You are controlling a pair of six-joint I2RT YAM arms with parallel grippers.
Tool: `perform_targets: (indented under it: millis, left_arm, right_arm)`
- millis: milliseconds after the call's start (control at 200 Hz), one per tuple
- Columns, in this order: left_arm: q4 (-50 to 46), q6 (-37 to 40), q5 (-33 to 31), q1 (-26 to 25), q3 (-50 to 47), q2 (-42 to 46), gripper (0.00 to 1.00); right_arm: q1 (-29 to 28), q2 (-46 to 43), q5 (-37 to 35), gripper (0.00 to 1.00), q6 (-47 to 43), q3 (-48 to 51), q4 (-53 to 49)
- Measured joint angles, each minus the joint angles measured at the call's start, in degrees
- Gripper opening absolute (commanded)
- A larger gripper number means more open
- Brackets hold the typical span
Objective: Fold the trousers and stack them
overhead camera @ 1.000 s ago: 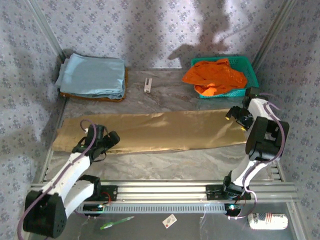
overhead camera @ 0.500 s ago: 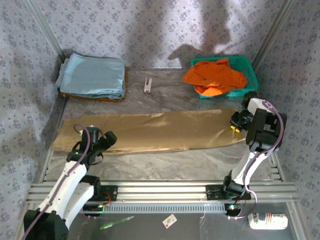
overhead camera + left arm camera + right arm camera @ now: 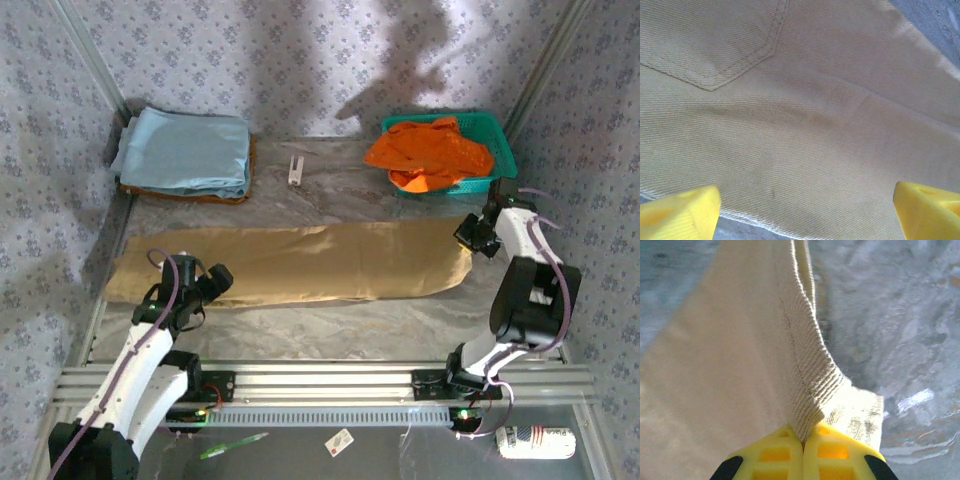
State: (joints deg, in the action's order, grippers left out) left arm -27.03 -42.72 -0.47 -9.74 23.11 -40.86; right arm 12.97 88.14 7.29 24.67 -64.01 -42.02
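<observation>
The trousers' hem will go over the trousers toward the waist in my right gripper, which will then release it.
The tan trousers lie flat in a long strip across the table, waist end at the left. My left gripper hovers open over their near edge by the waist. In the left wrist view its yellow fingertips stand wide apart above the cloth, beside a back-pocket seam. My right gripper is at the leg end, shut on the hem. In the right wrist view the gripper pinches the ribbed hem edge, which rises off the table.
A folded light blue cloth tops a stack at the back left. A green basket with an orange garment stands at the back right, close behind my right gripper. A small white object lies between them. Patterned walls enclose three sides.
My right gripper has shut on the leg hem and drawn it up, so the trousers' right end now stops shorter. The left arm shifted slightly left, still open.
</observation>
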Motion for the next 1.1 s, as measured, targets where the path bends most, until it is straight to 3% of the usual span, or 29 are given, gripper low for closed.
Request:
perform_targets:
  millis: [330, 635, 859, 1104]
  left_arm:
    - [-0.2, 0.0, 1.1, 0.0, 0.9, -0.1, 0.89]
    - [-1.1, -0.1, 1.1, 0.0, 2.6, -0.1, 0.89]
    - [-2.3, 0.0, 1.4, 0.0, 3.3, -0.1, 0.89]
    - [-3.2, 0.0, 2.3, 0.0, 4.7, -0.1, 0.89]
  right_arm:
    - [-9.3, -6.5, -1.8, 0.00, 1.9, 0.1, -2.1]
    - [-34.8, -7.9, -6.5, 0.00, 7.1, -7.1, -5.6]
    - [-51.7, 5.3, -8.9, 0.00, 11.2, -20.2, -5.6]
    - [-61.2, 24.5, -9.7, 0.00, 15.5, -34.5, -7.0]
